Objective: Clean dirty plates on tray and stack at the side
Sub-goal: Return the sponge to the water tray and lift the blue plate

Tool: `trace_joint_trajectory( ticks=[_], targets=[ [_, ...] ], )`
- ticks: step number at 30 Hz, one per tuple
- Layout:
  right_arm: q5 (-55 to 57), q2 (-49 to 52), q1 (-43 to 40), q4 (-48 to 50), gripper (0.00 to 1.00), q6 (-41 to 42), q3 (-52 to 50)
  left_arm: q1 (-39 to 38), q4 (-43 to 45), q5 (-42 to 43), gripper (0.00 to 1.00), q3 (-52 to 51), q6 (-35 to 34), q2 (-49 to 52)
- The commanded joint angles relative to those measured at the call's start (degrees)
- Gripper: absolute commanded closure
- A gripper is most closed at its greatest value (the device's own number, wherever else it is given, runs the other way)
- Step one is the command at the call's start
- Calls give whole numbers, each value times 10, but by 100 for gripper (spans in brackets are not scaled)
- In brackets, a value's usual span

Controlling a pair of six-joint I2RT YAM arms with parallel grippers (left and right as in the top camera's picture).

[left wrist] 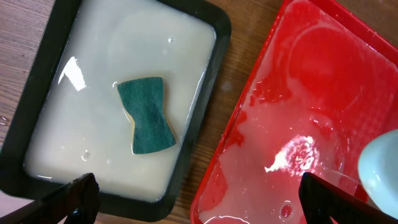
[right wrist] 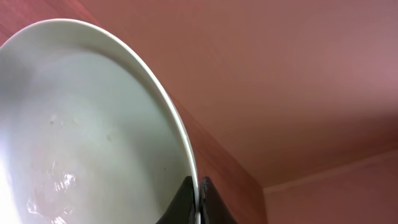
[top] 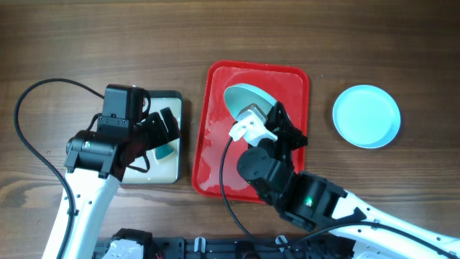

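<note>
Next, my right gripper will move past the red tray and down onto the pale blue plate, level its tilted plate and release the rim of its plate, since that one already lies flat.
My right gripper is shut on the rim of a pale whitish plate and holds it tilted on edge over the far part of the red tray. In the overhead view the plate stands above the gripper. Its inside is wet. A pale blue plate lies flat on the table right of the tray. A third plate does not show. My left gripper is open and empty, hovering between the black tray and the red tray. The plate's edge shows in the left wrist view.
A black-rimmed tray of milky water stands left of the red tray, with a green sponge lying in it. The red tray's floor is wet and soapy. My left arm hangs over the black tray.
</note>
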Motion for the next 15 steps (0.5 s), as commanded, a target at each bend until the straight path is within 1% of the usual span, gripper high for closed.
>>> trace_joint_trajectory(
  ticks=[1,15],
  targets=[
    [17,9,3,3,96,14,12,3,1,7,0,7,3,-3],
    [17,9,2,-2,96,27,12,3,1,7,0,7,3,-3]
  ],
)
